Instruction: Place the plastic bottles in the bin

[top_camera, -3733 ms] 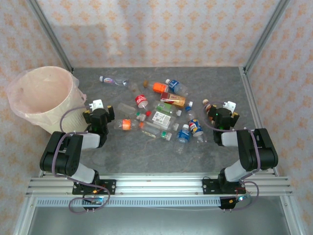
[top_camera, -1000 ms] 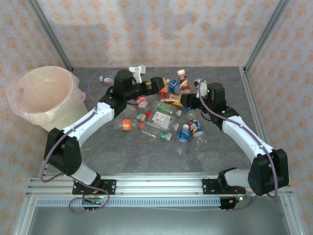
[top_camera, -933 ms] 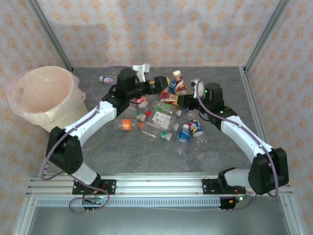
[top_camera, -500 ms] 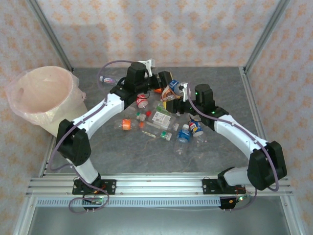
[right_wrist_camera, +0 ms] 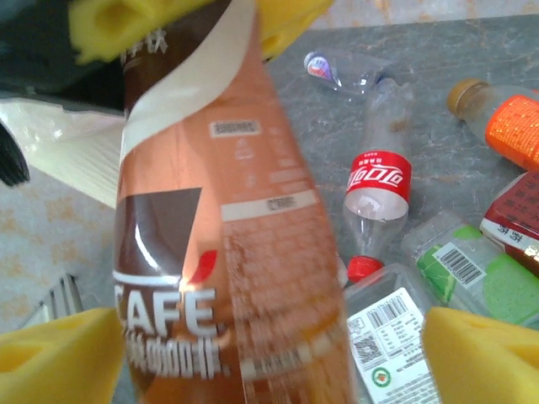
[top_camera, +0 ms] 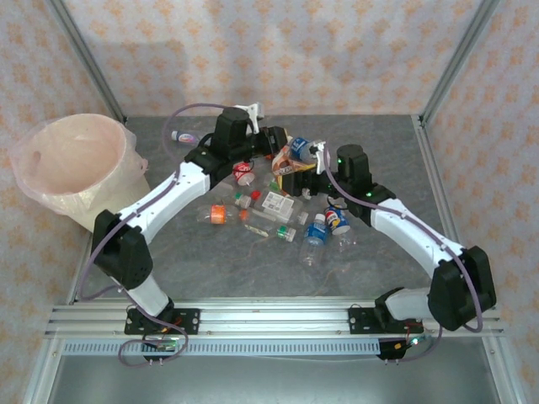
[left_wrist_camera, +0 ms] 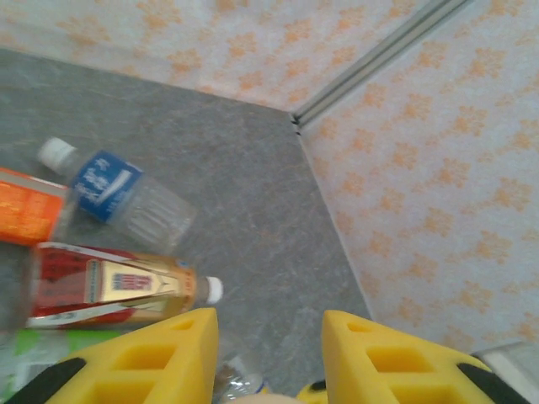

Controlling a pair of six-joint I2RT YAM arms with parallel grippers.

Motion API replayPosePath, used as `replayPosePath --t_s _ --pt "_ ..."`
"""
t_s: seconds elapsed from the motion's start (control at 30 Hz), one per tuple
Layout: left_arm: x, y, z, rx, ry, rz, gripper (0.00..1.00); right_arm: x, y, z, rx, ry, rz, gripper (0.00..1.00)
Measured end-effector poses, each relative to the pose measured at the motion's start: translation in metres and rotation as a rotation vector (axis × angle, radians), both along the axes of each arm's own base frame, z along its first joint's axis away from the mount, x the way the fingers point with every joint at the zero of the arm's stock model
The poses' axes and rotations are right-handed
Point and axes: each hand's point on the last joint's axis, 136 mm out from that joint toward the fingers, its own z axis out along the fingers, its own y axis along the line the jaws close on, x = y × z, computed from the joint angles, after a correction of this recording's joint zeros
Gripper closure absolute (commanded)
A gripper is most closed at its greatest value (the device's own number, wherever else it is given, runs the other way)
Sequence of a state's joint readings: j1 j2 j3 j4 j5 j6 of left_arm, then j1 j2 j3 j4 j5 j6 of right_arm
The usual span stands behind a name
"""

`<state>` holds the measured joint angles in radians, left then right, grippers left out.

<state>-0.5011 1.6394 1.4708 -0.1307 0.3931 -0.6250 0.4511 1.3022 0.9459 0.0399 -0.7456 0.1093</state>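
Note:
The robot's left gripper should next swing across the table and over the bin's opening (top_camera: 77, 160) to let go of the coffee bottle, since the right gripper's fingers are out of the way.
A brown coffee bottle (right_wrist_camera: 227, 252) with a pale cap (left_wrist_camera: 253, 397) hangs above the pile of plastic bottles (top_camera: 278, 206) at the table's far middle. My left gripper (top_camera: 274, 145) is shut on its top end; its yellow fingers (right_wrist_camera: 126, 25) clamp it in the right wrist view. My right gripper (right_wrist_camera: 269, 358) stands open, its pads wide on either side of the bottle's body without pressing it. The bin (top_camera: 93, 202), a big beige bucket with a pinkish liner, stands at the far left, well away from both grippers.
Below lie a red-labelled cola bottle (right_wrist_camera: 375, 189), an orange-labelled one (right_wrist_camera: 514, 126), a blue-labelled one (left_wrist_camera: 109, 189) and a red-and-gold one (left_wrist_camera: 109, 286). A lone bottle (top_camera: 189, 136) lies near the bin. Frame posts and patterned walls close the back corners.
My left gripper has closed on the coffee bottle's top. My right gripper, which held the bottle, has opened. My right arm has risen with the bottle, and my left arm has reached across to take it.

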Motion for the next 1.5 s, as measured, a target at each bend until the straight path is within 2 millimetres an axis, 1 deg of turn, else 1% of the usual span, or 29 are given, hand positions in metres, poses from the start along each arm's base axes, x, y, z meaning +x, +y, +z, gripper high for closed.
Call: replayPosePath --t_s 0.07,0.1,0.17,0.2,0.27,0.3,0.37,0.4,0.43,0.47,0.5,0.57,0.63,0.7,0.73,0.77,0.83,0.87,0.93,1.0,1.1,1.17,1.23,1.33,1.4,1.47,1.5 --pt "-0.005 0.015 0.012 0.039 -0.032 0.038 0.91 -0.001 -0.007 0.014 0.004 -0.044 -0.034 0.01" --pt "-0.008 0.026 0.02 0.07 -0.054 0.07 0.93 -0.002 -0.012 0.023 0.007 -0.077 -0.06 0.01" --pt "-0.015 0.057 0.039 0.146 -0.105 0.174 0.98 -0.002 -0.024 0.038 0.008 -0.132 -0.126 0.01" --pt "-0.018 0.076 0.05 0.186 -0.13 0.238 0.98 -0.001 -0.032 0.046 0.006 -0.16 -0.173 0.01" --pt "-0.027 0.123 0.08 0.258 -0.195 0.398 1.0 0.004 -0.049 0.056 -0.004 -0.207 -0.275 0.01" --pt "-0.034 0.151 0.098 0.287 -0.232 0.491 1.0 0.008 -0.06 0.06 -0.015 -0.231 -0.34 0.01" --pt "-0.051 0.206 0.131 0.336 -0.302 0.683 1.0 0.016 -0.079 0.061 -0.04 -0.254 -0.46 0.01" --pt "-0.065 0.239 0.151 0.361 -0.337 0.8 1.0 0.02 -0.09 0.059 -0.056 -0.261 -0.527 0.01" --pt "-0.08 0.268 0.167 0.387 -0.367 0.908 1.0 0.024 -0.1 0.056 -0.075 -0.265 -0.587 0.01" --pt "-0.094 0.29 0.18 0.409 -0.388 0.996 1.0 0.027 -0.109 0.053 -0.09 -0.265 -0.636 0.01" --pt "-0.112 0.315 0.195 0.432 -0.412 1.099 1.0 0.029 -0.116 0.049 -0.105 -0.264 -0.681 0.01" --pt "-0.143 0.353 0.217 0.469 -0.446 1.264 1.0 0.032 -0.128 0.042 -0.129 -0.259 -0.747 0.01" --pt "-0.17 0.389 0.234 0.509 -0.454 1.428 1.0 0.034 -0.136 0.04 -0.138 -0.259 -0.791 0.01" --pt "-0.194 0.424 0.245 0.549 -0.435 1.594 1.0 0.036 -0.141 0.042 -0.136 -0.263 -0.824 0.01" --pt "-0.202 0.438 0.247 0.566 -0.42 1.659 1.0 0.036 -0.142 0.042 -0.134 -0.264 -0.832 0.01" --pt "-0.209 0.454 0.248 0.585 -0.395 1.728 1.0 0.037 -0.143 0.042 -0.134 -0.263 -0.842 0.01" --pt "-0.213 0.478 0.24 0.606 -0.339 1.814 1.0 0.039 -0.144 0.039 -0.137 -0.256 -0.854 0.01" --pt "-0.209 0.49 0.231 0.617 -0.297 1.832 1.0 0.039 -0.145 0.038 -0.137 -0.253 -0.859 0.01" --pt "-0.197 0.507 0.211 0.616 -0.227 1.83 1.0 0.04 -0.145 0.037 -0.138 -0.248 -0.863 0.01" --pt "-0.171 0.519 0.18 0.606 -0.139 1.773 1.0 0.04 -0.145 0.037 -0.135 -0.246 -0.864 0.01" --pt "-0.134 0.52 0.136 0.558 -0.032 1.656 1.0 0.04 -0.145 0.037 -0.132 -0.243 -0.865 0.01" --pt "-0.116 0.516 0.111 0.509 0.018 1.59 1.0 0.04 -0.145 0.036 -0.136 -0.24 -0.864 0.01" --pt "-0.104 0.511 0.09 0.463 0.059 1.54 0.96 0.04 -0.145 0.034 -0.143 -0.235 -0.864 0.01" --pt "-0.094 0.504 0.064 0.411 0.116 1.486 0.83 0.041 -0.147 0.031 -0.153 -0.23 -0.873 0.01" --pt "-0.09 0.501 0.05 0.386 0.145 1.466 0.7 0.042 -0.147 0.028 -0.166 -0.221 -0.875 0.01" --pt "-0.088 0.501 0.043 0.379 0.161 1.463 0.56 0.043 -0.146 0.027 -0.174 -0.212 -0.875 0.01" --pt "-0.089 0.501 0.042 0.373 0.165 1.464 0.52 0.044 -0.147 0.027 -0.174 -0.208 -0.878 0.01"
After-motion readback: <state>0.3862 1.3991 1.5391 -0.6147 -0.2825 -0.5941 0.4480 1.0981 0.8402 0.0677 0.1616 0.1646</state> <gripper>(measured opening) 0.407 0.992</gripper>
